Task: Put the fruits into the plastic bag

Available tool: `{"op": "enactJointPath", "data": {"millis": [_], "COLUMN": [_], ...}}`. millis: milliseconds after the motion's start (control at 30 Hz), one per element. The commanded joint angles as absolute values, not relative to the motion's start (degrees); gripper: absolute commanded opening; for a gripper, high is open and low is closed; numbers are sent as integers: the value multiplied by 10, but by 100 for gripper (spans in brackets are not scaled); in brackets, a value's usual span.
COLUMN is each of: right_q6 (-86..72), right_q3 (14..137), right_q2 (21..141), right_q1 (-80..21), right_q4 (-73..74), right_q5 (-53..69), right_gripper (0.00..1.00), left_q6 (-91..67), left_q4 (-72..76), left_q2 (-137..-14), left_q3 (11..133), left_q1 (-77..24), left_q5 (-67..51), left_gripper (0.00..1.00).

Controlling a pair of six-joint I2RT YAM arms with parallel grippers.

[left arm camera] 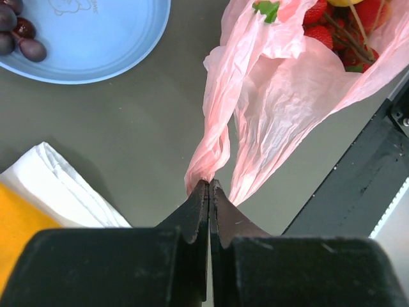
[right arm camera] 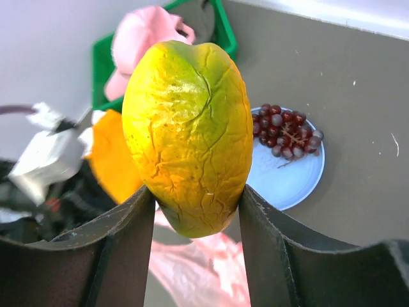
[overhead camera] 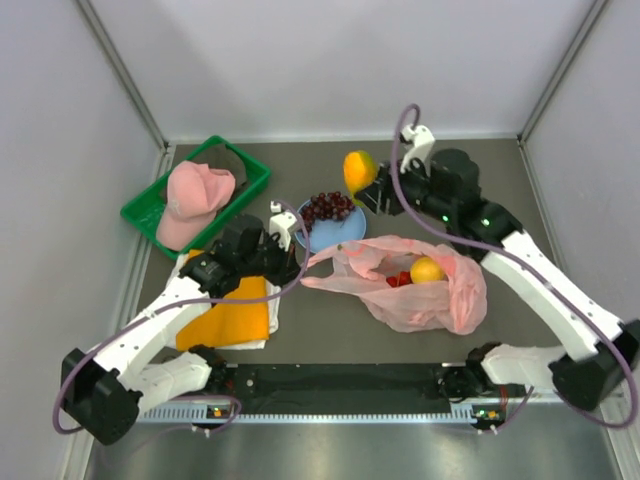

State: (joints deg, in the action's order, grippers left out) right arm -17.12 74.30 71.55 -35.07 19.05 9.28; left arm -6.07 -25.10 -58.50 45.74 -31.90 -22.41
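Observation:
The mango still hangs outside the bag, so next my right gripper should come back from beside the plate and down into the bag's opening (overhead camera: 393,275) beside the lychees.
The pink plastic bag (overhead camera: 420,285) lies at the table's middle with a yellow lemon (overhead camera: 427,270) and red fruits (overhead camera: 398,279) inside. My left gripper (overhead camera: 296,268) is shut on the bag's handle (left arm camera: 208,153) at its left end; red fruits (left arm camera: 326,22) show in the bag's open mouth in the left wrist view. My right gripper (overhead camera: 368,190) is shut on the orange-yellow mango (overhead camera: 359,170) and holds it in the air behind the bag, beside the plate; the mango (right arm camera: 188,134) fills the right wrist view. Dark grapes (overhead camera: 328,207) lie on the light blue plate (overhead camera: 340,232). The kiwi is not visible.
A green basket (overhead camera: 150,205) with a pink cap (overhead camera: 192,200) stands at the back left. A folded orange cloth (overhead camera: 232,315) on white cloth lies under my left arm. A black rail (overhead camera: 340,378) runs along the near edge.

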Motion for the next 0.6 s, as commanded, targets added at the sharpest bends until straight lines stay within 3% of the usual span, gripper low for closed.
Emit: {"op": "enactJointPath", "data": {"millis": [0, 267, 567], "right_q6": [-185, -202, -218], "right_q3": [697, 628, 588], "right_q2": [632, 609, 653], "right_q1": [-373, -475, -490], "right_q4": [229, 280, 309], "right_q5": [92, 15, -17], "right_gripper": [36, 34, 33], "left_q6": [-65, -58, -52], "left_q4": [-252, -251, -253], "left_q2": [-593, -600, -599], "left_q3": [483, 501, 519], "left_q1": [-316, -316, -317], "left_q5": [-203, -206, -218], "left_gripper": [0, 0, 0]}}
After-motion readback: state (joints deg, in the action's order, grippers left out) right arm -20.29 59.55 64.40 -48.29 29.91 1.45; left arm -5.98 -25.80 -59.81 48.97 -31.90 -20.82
